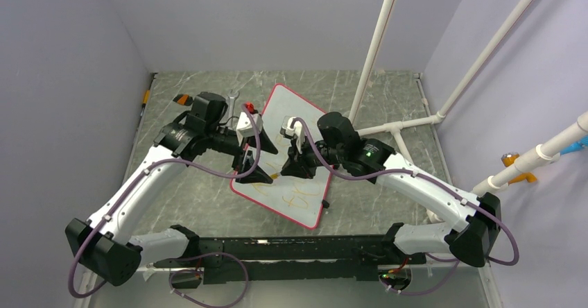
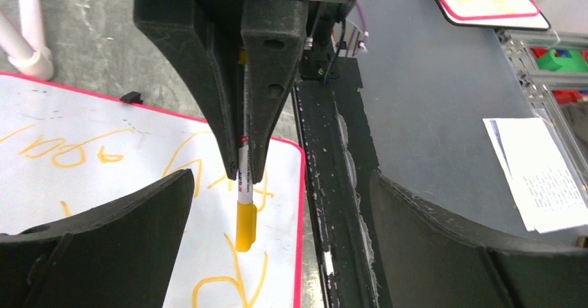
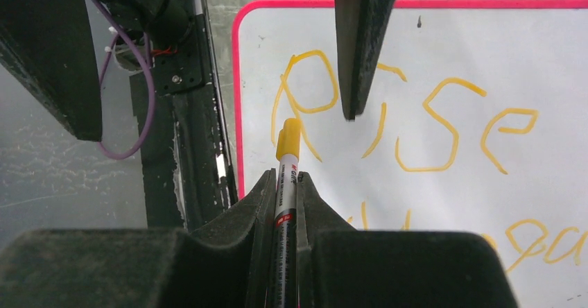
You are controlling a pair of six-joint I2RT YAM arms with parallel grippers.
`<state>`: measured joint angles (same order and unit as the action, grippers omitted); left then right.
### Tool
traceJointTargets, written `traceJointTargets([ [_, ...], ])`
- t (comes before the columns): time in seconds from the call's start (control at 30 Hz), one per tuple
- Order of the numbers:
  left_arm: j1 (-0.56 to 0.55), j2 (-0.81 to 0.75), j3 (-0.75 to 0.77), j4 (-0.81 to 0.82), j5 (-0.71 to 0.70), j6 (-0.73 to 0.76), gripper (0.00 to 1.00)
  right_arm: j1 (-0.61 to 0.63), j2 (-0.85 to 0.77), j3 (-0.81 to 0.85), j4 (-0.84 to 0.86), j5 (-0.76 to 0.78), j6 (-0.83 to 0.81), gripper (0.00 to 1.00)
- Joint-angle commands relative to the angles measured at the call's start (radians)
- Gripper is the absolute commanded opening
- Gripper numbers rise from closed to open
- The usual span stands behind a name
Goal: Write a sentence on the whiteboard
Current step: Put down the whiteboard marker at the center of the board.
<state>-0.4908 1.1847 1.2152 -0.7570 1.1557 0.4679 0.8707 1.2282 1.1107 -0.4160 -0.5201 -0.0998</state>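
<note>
The marker [image 3: 287, 157] is capped now. My right gripper will move off the whiteboard, down to bare tabletop to its right in the top view, to free the marker.
The whiteboard [image 1: 291, 114] lies flat on the table with its red-pink rim, and shows in the left wrist view [image 2: 104, 107] and the right wrist view [image 3: 451, 44]. The sentence [image 3: 423, 170] is in orange-yellow strokes, "Rise" above a second line; parts show in the left wrist view [image 2: 211, 279]. My right gripper [image 3: 286, 180] is shut on the yellow-and-white marker [image 3: 287, 157], whose yellow end sits by the "R". My left gripper [image 2: 281, 176] is open, its fingers either side of the marker's yellow end [image 2: 245, 226]. Both grippers, left [image 1: 253, 173] and right [image 1: 298, 166], meet over the board's near half.
A wrench [image 1: 232, 98] lies left of the board's far corner. White pipes [image 1: 374, 44] rise at the back right. An orange-and-black item [image 1: 182, 100] lies at the far left. The black base rail [image 1: 291, 249] runs along the near edge. A paper sheet [image 2: 534, 169] lies beyond the rail.
</note>
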Motion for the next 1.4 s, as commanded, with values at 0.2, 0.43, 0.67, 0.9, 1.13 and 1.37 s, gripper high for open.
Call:
traceJointTargets([
  [0.2, 0.049, -0.169, -0.14, 0.372, -0.246, -0.299, 0.99, -0.015, -0.062, -0.028, 0.098, 0.078, 0.046, 0.0],
  [0.43, 0.054, -0.289, -0.245, 0.529, -0.538, -0.42, 0.99, -0.018, -0.111, -0.079, 0.163, 0.193, 0.092, 0.0],
  [0.67, 0.055, -0.274, -0.207, 0.443, -0.602, -0.362, 0.99, -0.021, -0.198, -0.18, 0.233, 0.412, 0.189, 0.0],
  [0.9, 0.062, -0.281, -0.203, 0.453, -0.725, -0.384, 0.99, -0.021, -0.319, -0.288, 0.203, 0.769, 0.331, 0.0],
  [1.13, 0.061, -0.28, -0.193, 0.428, -0.751, -0.367, 0.99, -0.022, -0.334, -0.33, 0.062, 1.069, 0.499, 0.0],
  [1.37, 0.063, -0.303, -0.206, 0.44, -0.807, -0.366, 0.99, -0.064, -0.298, -0.374, -0.052, 1.201, 0.688, 0.0],
])
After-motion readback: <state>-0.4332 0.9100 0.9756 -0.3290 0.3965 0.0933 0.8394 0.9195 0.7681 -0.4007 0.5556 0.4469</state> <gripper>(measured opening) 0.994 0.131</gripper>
